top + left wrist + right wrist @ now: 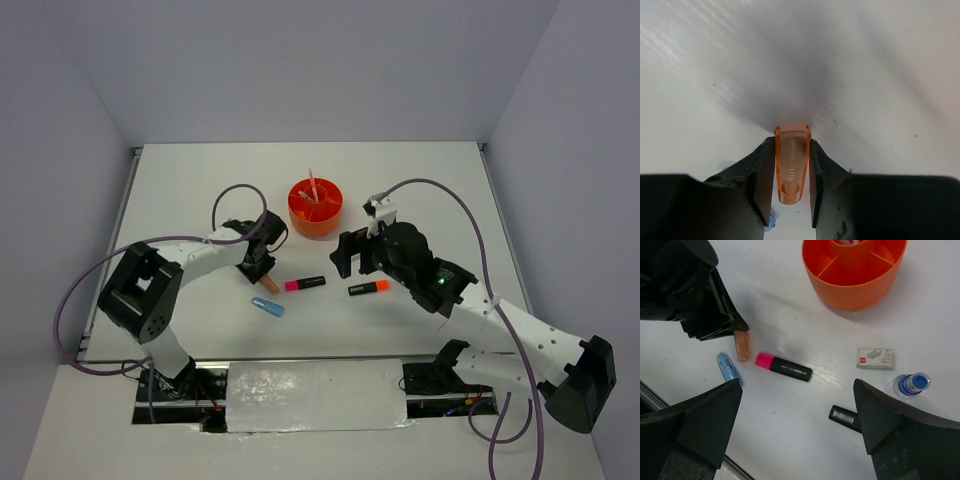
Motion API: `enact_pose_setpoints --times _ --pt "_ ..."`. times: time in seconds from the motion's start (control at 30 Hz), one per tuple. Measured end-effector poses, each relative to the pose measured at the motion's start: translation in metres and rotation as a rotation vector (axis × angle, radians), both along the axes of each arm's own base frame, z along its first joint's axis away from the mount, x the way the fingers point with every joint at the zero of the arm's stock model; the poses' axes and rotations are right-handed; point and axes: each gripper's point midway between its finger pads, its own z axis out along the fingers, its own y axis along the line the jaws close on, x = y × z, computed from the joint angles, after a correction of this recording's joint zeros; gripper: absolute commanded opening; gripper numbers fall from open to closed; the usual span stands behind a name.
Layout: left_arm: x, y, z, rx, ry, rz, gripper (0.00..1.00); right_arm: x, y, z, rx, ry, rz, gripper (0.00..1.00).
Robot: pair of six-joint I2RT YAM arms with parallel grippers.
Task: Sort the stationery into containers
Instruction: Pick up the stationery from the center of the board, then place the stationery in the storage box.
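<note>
My left gripper will next move up and outward, tilt over the orange tub's outer ring and let go of the capsule there, because that ring has free room.
The orange capsule lies on the white table, and my left gripper is shut on it, both fingers against its sides. From above, the left gripper is low over the capsule. Just nearer lies the blue capsule. To the right are the pink-ended highlighter and the orange-ended highlighter. The orange tub stands behind them with thin pens sticking up from its centre. My right gripper hangs wide open above the table between the two highlighters, holding nothing.
A small white box and a blue-capped bottle lie on the table near the tub. The right arm's fingers cover part of the black highlighter. The table's near edge is close in front of the blue capsule.
</note>
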Motion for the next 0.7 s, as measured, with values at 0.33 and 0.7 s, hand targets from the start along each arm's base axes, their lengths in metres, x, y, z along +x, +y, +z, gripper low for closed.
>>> enact_pose_setpoints --times 0.33,0.7 --pt "0.057 0.007 0.122 0.044 -0.491 -0.204 0.00 -0.002 -0.004 0.012 0.037 -0.038 -0.004 1.00" --pt "0.088 -0.022 0.195 0.134 -1.055 -0.606 0.00 -0.003 0.000 0.011 0.054 -0.039 0.019 1.00"
